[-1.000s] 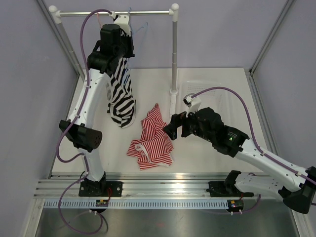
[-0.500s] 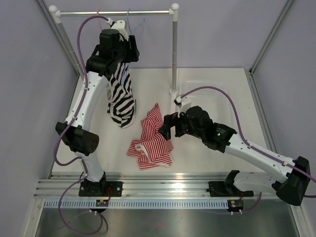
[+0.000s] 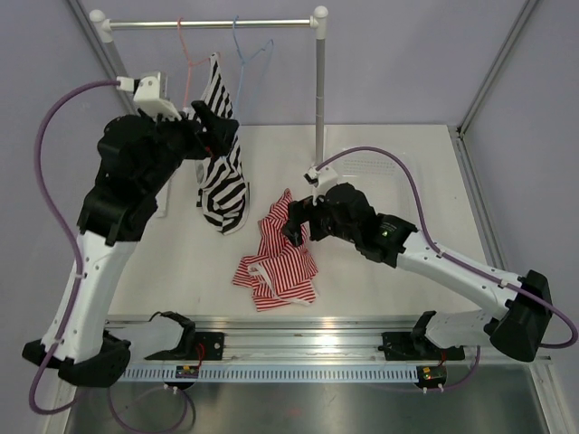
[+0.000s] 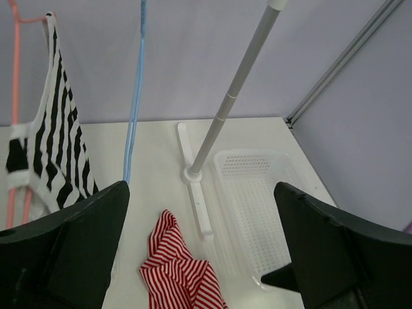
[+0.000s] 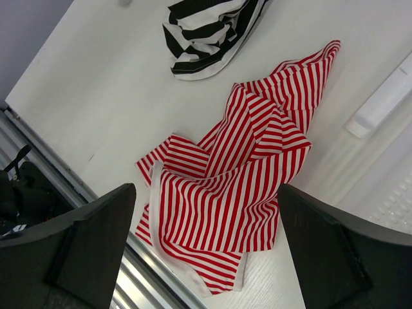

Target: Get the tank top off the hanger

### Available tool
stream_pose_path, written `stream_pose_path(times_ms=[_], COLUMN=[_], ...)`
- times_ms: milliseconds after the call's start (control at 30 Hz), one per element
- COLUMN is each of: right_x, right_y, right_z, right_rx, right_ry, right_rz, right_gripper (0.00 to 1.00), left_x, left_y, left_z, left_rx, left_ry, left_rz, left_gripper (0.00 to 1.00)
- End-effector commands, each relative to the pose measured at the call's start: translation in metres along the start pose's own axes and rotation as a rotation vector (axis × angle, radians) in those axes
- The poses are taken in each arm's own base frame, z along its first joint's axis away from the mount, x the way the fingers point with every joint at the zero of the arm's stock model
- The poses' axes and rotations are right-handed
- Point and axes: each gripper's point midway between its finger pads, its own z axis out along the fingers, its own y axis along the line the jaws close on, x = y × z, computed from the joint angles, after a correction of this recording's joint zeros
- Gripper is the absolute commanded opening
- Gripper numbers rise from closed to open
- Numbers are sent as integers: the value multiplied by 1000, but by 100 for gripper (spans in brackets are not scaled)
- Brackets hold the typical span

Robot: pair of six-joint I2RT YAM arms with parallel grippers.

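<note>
I will next lower my open right gripper onto the tank top's striped middle [image 3: 281,271] [image 5: 215,206], because the cloth is below it and to its left in the top view.
The red-and-white striped tank top [image 3: 276,258] lies crumpled on the table, off the hanger; it also shows at the bottom of the left wrist view [image 4: 180,277]. The light-blue hanger [image 3: 240,45] hangs bare from the rail, a thin blue line in the left wrist view [image 4: 135,90]. My left gripper [image 3: 217,127] is open and empty, below and left of the hanger [image 4: 203,251]. My right gripper [image 3: 291,221] is open, hovering over the tank top [image 5: 238,187], its fingers on either side and above the cloth [image 5: 203,251].
A pink hanger [image 3: 185,63] on the rail carries a black-and-white wide-striped top [image 3: 222,181], whose hem rests on the table [image 5: 206,32]. The rack's post [image 3: 319,90] and white foot [image 4: 193,187] stand mid-table. A white mesh basket [image 4: 257,206] sits right of the post.
My left gripper has opened, come away from the rail and swung back to the left; the blue hanger now hangs free. My right gripper moved left over the tank top.
</note>
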Motion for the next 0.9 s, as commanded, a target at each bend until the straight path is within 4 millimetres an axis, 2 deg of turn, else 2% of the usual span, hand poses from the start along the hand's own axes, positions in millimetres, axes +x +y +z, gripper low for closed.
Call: stream_pose_path(times_ms=[0,33,100,167,200,233,267,333,367,400,433,467,500,567,733,867], right_x=[-28,-29,-25,-24,-22,-20,-20,-13,-9,1,7,13,24,34,59,68], right_y=[-7,-11,-13,-13,-12,-13,-12,-14,-13,-11,-8,-7,-3,-1,2,2], right_z=[5,7,11,13,15,17,17,22,24,28,30,32,36,40,50,57], right_rx=[67,89,98,96,90,93,94,95,88,68,51,39,7,-3,-19,-11], right_ry=[-73,-75,-70,-68,-56,-49,-46,-18,-4,33,57,78,124,156,245,275], right_rz=[-20,-13,-16,-18,-22,-22,-21,-27,-29,-34,-39,-41,-39,-26,-22,-45], right_gripper=[99,99,99,99,99,99,99,99,100,99,100,100,99,99,99,99], left_x=[8,26,33,57,59,67,89,101,119,127,125,125,139,138,154,151], left_y=[4,15,27,43,45,49,60,72,84,90,93,100,108,120,144,152], left_z=[-31,-35,-64,-80,-95,-101,-108,-127,-132,-136,-151,-157,-158,-175,-186,-191], left_rx=[-10,-42,-89,-145,-146,-152,-185,-212,-247,-262,-265,-295,-322,-378,-483,-529], left_ry=[-29,8,1,57,52,75,142,150,176,172,118,89,98,35,-9,-49], left_rz=[-27,-22,-10,16,26,55,79,121,136,143,136,132,118,91,55,39], left_gripper=[99,99,99,99,99,99,99,99,99,99,99,99,99,99,99,99])
